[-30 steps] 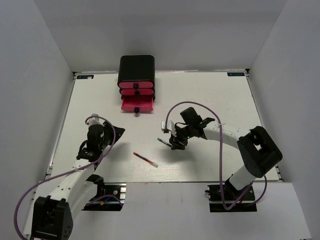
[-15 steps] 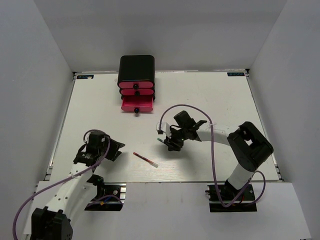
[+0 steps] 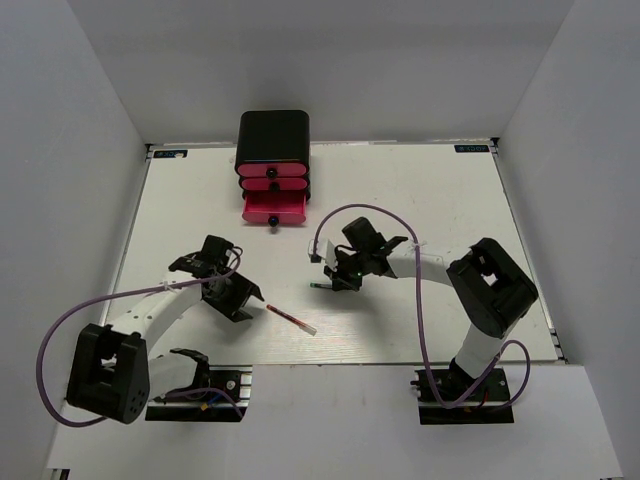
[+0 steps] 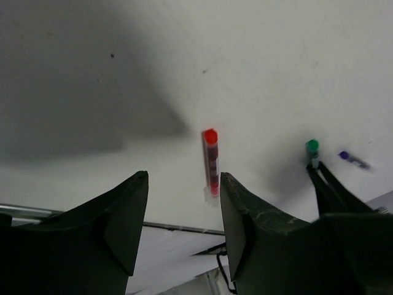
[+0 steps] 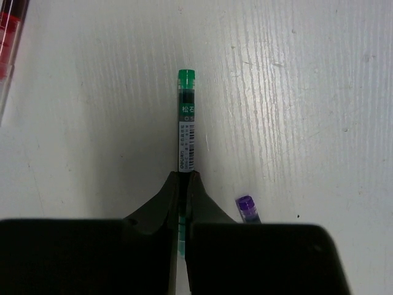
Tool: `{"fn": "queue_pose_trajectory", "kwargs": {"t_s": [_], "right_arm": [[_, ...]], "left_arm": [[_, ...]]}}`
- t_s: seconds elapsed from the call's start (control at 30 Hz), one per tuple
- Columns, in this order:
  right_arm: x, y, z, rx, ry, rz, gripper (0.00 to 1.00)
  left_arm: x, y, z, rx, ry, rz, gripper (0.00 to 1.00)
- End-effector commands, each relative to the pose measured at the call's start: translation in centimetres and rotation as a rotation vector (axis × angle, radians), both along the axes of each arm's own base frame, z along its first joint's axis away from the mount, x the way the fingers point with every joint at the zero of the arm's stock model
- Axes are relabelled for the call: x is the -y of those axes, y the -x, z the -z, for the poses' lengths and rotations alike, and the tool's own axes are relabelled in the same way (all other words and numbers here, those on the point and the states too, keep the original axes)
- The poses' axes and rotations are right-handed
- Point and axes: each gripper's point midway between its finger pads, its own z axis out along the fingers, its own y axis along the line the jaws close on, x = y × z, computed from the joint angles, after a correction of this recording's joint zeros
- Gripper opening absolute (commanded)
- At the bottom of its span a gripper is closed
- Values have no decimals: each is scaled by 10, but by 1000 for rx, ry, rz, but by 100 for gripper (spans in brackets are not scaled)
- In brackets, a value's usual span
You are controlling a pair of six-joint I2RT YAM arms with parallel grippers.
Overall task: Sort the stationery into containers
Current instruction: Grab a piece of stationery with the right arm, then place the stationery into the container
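Observation:
The bottom drawer point(image 3: 273, 209) stands open to the left of my right gripper in the top view, so next I will raise that gripper and move it outward over the drawer to let go of the green pen point(image 3: 317, 286).
A green pen point(image 5: 186, 123) lies on the white table, and my right gripper point(image 5: 185, 179) is shut on its middle; from above this pair sits mid-table, with the green pen point(image 3: 317, 286) at the right gripper point(image 3: 327, 282). A thin red pen point(image 4: 212, 163) lies just ahead of my left gripper point(image 4: 183, 212), which is open with nothing between its fingers. From above, the red pen point(image 3: 291, 319) is right of the left gripper point(image 3: 248, 300). The containers point(image 3: 272, 165) stand at the back, with the bottom pink-red drawer point(image 3: 273, 209) pulled out.
A purple-capped pen, partly hidden point(image 5: 245, 206), lies on the table beside the right fingers. The red pen point(image 5: 8, 34) shows at the right wrist view's top left edge. The table's near edge point(image 4: 172, 228) runs just beneath the left fingers.
The left arm swung right and forward to the red pen and its jaws widened. The right gripper shifted slightly left and closed on the green pen.

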Motion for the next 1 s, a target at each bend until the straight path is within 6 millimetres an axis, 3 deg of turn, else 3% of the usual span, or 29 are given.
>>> {"fn": "queue_pose_trajectory", "kwargs": {"t_s": [0.0,0.17,0.27,0.33,0.47,0.5,0.53,0.73,0.8,0.83,0.87,0.97], "right_arm": [[-1,8,10,-34,33,-19,0],[-14,-4,-8,2,-2,-29,0],[-34,-24,-43,74,-71,-39,0],[-51,-47,-77,155,-127,-48,0],[-78,-80,-122,300,-187,-98,0],[-81,-83,-120,308,-183,-105,0],[-89,-93,-135,360,-205,-115,0],[-115,-130,-135,436,-199,-139,0],[-124,-144,-150,487,-220,-132,0],[-130,-149,-136,476,-211,-134,0],[-133,-153,-137,488,-217,-132,0],[-156,-180,-159,569,-276,-102,0]], "left_arm": [[15,16,-5,-37,46,65,61],[30,20,-3,-81,53,49,63],[41,22,-5,-96,56,63,64],[46,24,0,-115,44,51,64],[54,24,7,-145,32,36,64],[53,21,8,-147,19,13,66],[56,18,8,-130,19,11,66],[70,5,8,-109,31,-2,66],[75,5,10,-110,30,16,67],[77,4,12,-112,32,7,67],[77,4,12,-112,32,7,67],[82,6,11,-107,37,22,67]]}}
